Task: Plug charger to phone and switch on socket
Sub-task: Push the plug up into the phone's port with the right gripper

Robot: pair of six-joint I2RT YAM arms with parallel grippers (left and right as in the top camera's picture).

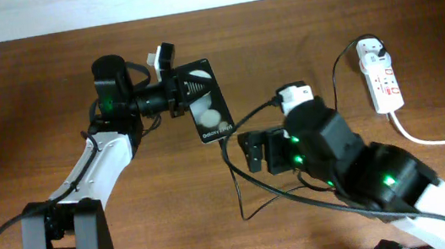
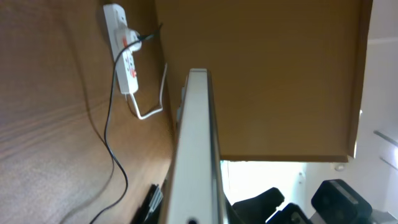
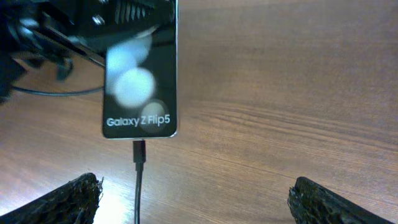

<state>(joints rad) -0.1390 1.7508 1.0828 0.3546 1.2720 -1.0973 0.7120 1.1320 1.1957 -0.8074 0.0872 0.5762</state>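
My left gripper moves down next and turns the phone (image 1: 205,101) flat onto the bare tabletop beneath to release it, because the charger plug sits in its bottom edge.
The black phone (image 1: 205,101) is held tilted off the table by my left gripper (image 1: 178,93), which is shut on its left edge. In the left wrist view the phone shows edge-on (image 2: 196,149). In the right wrist view its glossy screen (image 3: 140,74) faces me, and the charger plug tip (image 3: 139,151) sits in its bottom edge. The thin black charger cable (image 1: 236,182) loops over the table to the white adapter (image 1: 372,48) in the socket (image 1: 383,83), which also shows in the left wrist view (image 2: 124,56). My right gripper (image 1: 252,151) (image 3: 196,202) is open and empty just to the right of the phone's near end.
The socket's thick white cord (image 1: 437,141) runs off to the right edge. The brown wooden table (image 1: 25,106) ends at a pale wall along the back. My right arm body (image 1: 355,168) lies over part of the cable loop.
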